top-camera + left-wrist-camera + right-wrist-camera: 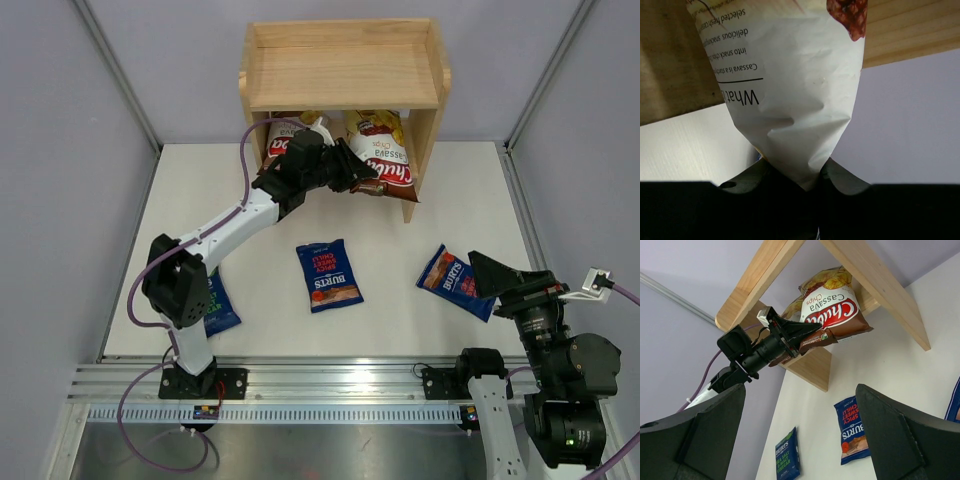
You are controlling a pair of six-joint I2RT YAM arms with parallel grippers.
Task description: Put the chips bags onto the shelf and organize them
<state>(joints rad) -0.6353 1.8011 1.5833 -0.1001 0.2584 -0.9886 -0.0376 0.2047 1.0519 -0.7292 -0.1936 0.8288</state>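
Observation:
My left gripper pushes outward into the shelf's lower level (388, 146) beside the shelf's side panel next and releases the Chuba bag, since the bag's lower edge juts past the shelf (345, 75).
The wooden shelf (345, 75) stands at the back; its top tier is bare. My left gripper (355, 175) is shut on the lower edge of a brown Chuba Cassava bag (385, 150) that leans in the lower tier's right side. The left wrist view shows that bag's white back (790, 90) pinched between the jaws of my left gripper (805, 180). A second Chuba bag (283, 140) stands at the lower tier's left, partly hidden by the arm. Three blue Burts bags lie on the table: centre (328, 275), right (458, 282), left (215, 305). My right gripper (492, 273) is open and empty, beside the right Burts bag.
The shelf's right side panel (420, 170) stands close to the held bag. The right wrist view shows the held Chuba bag (832, 315), the spicy chilli Burts bag (852, 435) and the sea salt Burts bag (788, 455). Grey walls enclose the white table (250, 200).

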